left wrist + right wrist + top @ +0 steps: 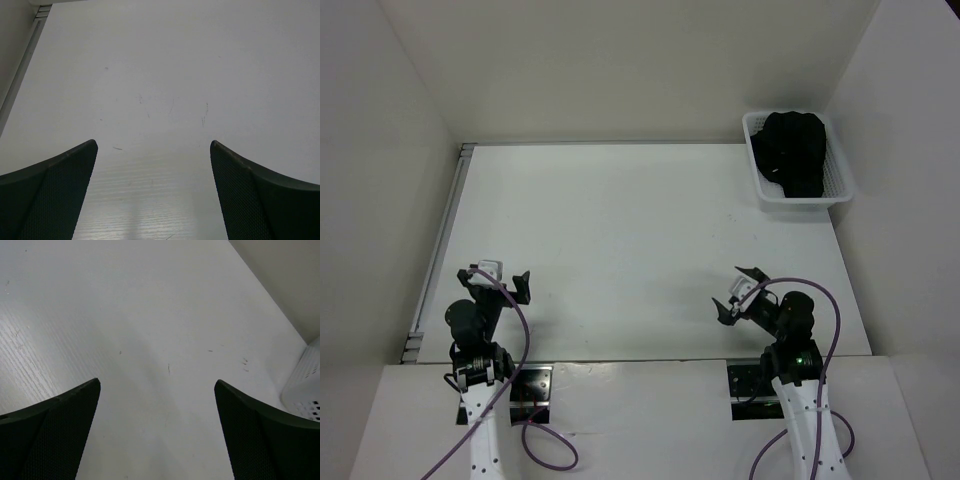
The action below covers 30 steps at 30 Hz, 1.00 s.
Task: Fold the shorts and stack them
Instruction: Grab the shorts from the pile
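Note:
The black shorts lie outward of my right gripper, enclosed by the basket, so it will rise outward over the basket's rim, then go down to pinch them.
The black shorts lie bunched up inside a white mesh basket at the far right corner of the table. My left gripper is open and empty near the front left of the table, far from the shorts. My right gripper is open and empty near the front right, well short of the basket. In the left wrist view the gripper shows only bare white table between its fingers. In the right wrist view the gripper is the same, with the basket's edge at the right.
White walls enclose the table on the left, back and right. A metal rail runs along the table's left edge and also shows in the left wrist view. The arm bases sit at the near edge.

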{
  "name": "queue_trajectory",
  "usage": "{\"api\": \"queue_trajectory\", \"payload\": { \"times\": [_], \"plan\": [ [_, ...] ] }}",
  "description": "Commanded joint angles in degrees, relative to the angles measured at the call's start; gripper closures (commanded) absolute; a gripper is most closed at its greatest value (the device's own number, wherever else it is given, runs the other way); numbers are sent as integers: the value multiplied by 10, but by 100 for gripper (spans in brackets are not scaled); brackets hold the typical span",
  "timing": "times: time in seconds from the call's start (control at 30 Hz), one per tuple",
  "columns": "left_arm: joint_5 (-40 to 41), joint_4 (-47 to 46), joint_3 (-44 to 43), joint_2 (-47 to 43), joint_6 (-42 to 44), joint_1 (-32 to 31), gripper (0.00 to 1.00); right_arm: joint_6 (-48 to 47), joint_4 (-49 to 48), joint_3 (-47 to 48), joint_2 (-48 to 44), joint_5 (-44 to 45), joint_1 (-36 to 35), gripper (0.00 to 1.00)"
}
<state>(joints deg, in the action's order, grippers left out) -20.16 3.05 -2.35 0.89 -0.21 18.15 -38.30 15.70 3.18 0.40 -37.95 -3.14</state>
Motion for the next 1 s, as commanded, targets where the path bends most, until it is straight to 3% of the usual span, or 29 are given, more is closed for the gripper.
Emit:
{"api": "queue_trajectory", "payload": {
  "times": [0.0, 0.1, 0.13, 0.17, 0.23, 0.27, 0.3, 0.37, 0.4, 0.43, 0.47, 0.57, 0.67, 0.7, 0.73, 0.77, 0.8, 0.83, 0.87, 0.9, 0.93, 0.97],
  "plan": [
    [-1, -16, 16, -11, 2, -1, 0, -62, -51, -19, -6, -27, -3, 0],
    [-8, -16, 16, -11, 2, -1, 0, -218, -35, -19, -6, -74, -3, 0],
    [-8, -16, 16, -11, 2, -1, 0, -280, -35, -13, -6, -74, -3, 0],
    [-8, -16, 16, -11, 2, -1, 0, -401, -35, -13, -6, -74, -3, 0],
    [-33, -16, 16, -11, 2, -1, 0, -504, -57, -19, -6, -57, -3, 0],
    [-74, -9, 3, -11, 2, -1, 0, -586, -58, -25, -6, -50, -3, 0],
    [-205, -18, 3, -11, 2, -1, 0, -609, -80, -25, -6, -40, -3, 0],
    [-319, 15, -4, -11, 2, -1, 0, -616, -123, -25, -6, -40, -3, 0],
    [-393, 40, -4, -11, 2, -1, 0, -611, -150, -25, -6, -34, -3, 0],
    [-452, 170, -16, -11, 2, -1, 0, -606, -202, -25, -6, -34, -3, 0],
    [-471, 156, -17, 1, 2, -8, 0, -596, -226, -25, -6, -40, -3, 0],
    [-417, -27, 4, 5, 2, -15, 0, -565, -304, -9, 9, -56, -3, 0],
    [-363, -167, -7, 44, 2, -34, 0, -554, -314, 63, 130, -49, -3, 0],
    [-350, -179, -19, 68, 2, -45, 0, -545, -320, 125, 183, -33, -3, 0],
    [-342, -169, -71, 100, 2, -51, 0, -505, -320, 166, 309, 20, -15, 0],
    [-331, -158, -106, 184, 2, -60, 0, -468, -320, 268, 378, 61, -24, 0],
    [-301, -135, -187, 232, 2, -82, 0, -355, -310, 328, 514, 112, -47, 0],
    [-278, -120, -188, 283, 2, -97, 0, -287, -297, 390, 582, 168, -57, 0],
    [-250, -100, -285, 385, 2, -117, 0, -213, -284, 518, 647, 281, -57, 0],
    [-167, -66, -337, 437, 2, -164, 0, -135, -275, 572, 754, 326, -52, 0],
    [-115, -58, -387, 483, 2, -189, 0, -24, -270, 615, 795, 348, -20, 0],
    [-63, -48, -437, 579, 2, -211, 0, 6, -254, 687, 825, 327, 0, 0]
  ]
}}
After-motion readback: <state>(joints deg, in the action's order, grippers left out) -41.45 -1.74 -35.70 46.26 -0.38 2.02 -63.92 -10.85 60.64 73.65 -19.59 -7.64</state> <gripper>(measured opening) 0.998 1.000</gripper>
